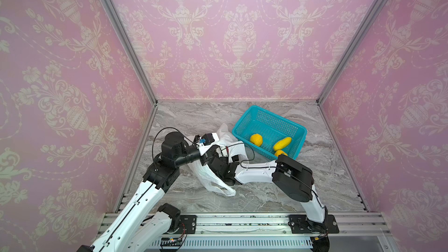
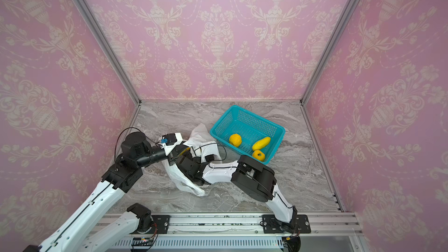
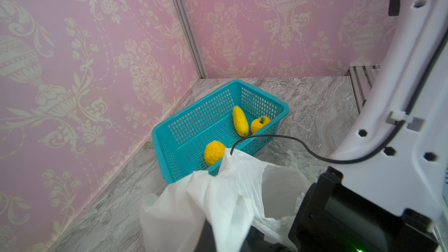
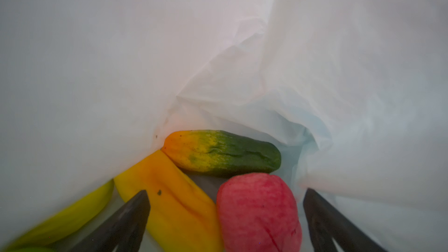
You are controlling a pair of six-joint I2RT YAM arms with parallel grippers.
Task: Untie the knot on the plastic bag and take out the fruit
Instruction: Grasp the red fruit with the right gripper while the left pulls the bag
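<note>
The long yellow-orange fruit is also between my right gripper's fingers, so I should next move my right gripper toward the pink-red fruit (image 4: pixel 259 212), lower it around both sides and close it.
The white plastic bag (image 1: pixel 208 178) lies crumpled left of the middle, its mouth held up. My left gripper (image 3: pixel 225 238) is shut on a fold of the plastic bag (image 3: pixel 218 202); the film hides its fingers. My right gripper (image 4: pixel 225 192) is inside the bag, open, its fingertips astride a pink-red fruit (image 4: pixel 259 212) and a long yellow-orange one (image 4: pixel 174 195). Behind them lies a long green-orange fruit (image 4: pixel 223 151), and a yellow one (image 4: pixel 65 216) lies at the side. No knot shows in any view.
The teal mesh basket (image 1: pixel 244 115) stands right of the bag and holds a round yellow fruit (image 1: pixel 256 139), a long yellow one (image 1: pixel 282 143) and a yellow-orange one (image 1: pixel 280 153). The right arm's cable (image 3: pixel 291 141) loops over the basket's near rim.
</note>
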